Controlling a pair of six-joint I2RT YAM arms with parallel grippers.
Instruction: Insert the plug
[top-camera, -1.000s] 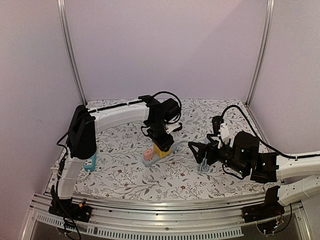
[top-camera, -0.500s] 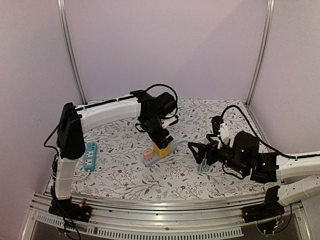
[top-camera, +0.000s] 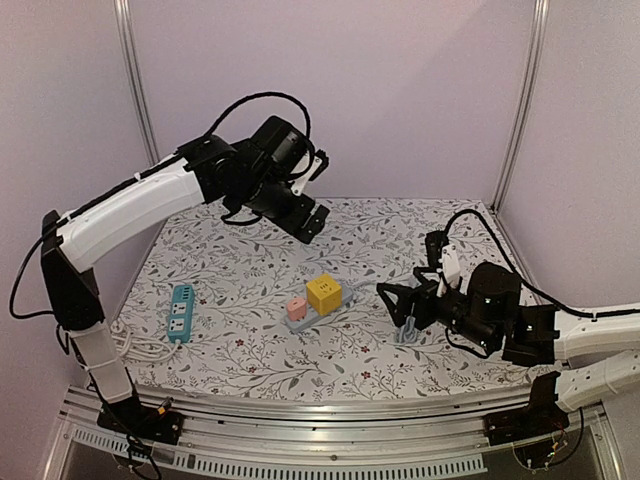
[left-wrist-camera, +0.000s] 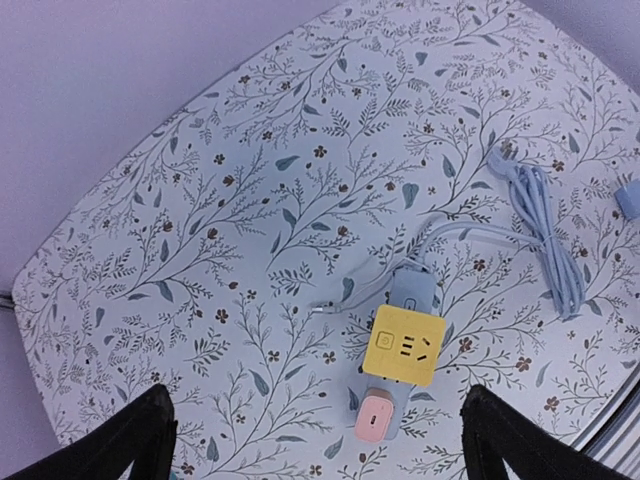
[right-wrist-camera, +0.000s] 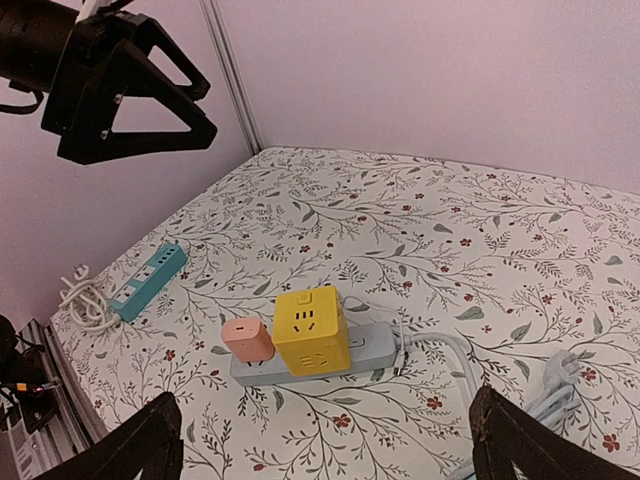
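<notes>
My left gripper swings to its left in the top view and down around the power strip's middle (top-camera: 181, 309) next, clear of cable, since the teal power strip lies below it there.
A grey-blue power strip (top-camera: 345, 298) lies mid-table with a yellow cube plug (top-camera: 324, 294) and a pink plug (top-camera: 296, 308) seated in it. The strip (right-wrist-camera: 375, 349), yellow cube (right-wrist-camera: 311, 330) and pink plug (right-wrist-camera: 247, 342) show in the right wrist view, and from above in the left wrist view: strip (left-wrist-camera: 412, 290), cube (left-wrist-camera: 404, 345), pink plug (left-wrist-camera: 373, 415). My left gripper (top-camera: 309, 222) is open and empty, raised high above the back of the table. My right gripper (top-camera: 392, 298) is open and empty, low, to the right of the strip.
A teal power strip (top-camera: 181, 311) lies at the left with a coiled white cable (top-camera: 130, 345). The grey strip's bundled cord (left-wrist-camera: 548, 225) lies to its right, near my right gripper. Metal frame posts stand at the back corners.
My left gripper has let go of the yellow cube plug, lifted and drawn back to the upper left. The cube stays in the strip. The right arm has not moved.
</notes>
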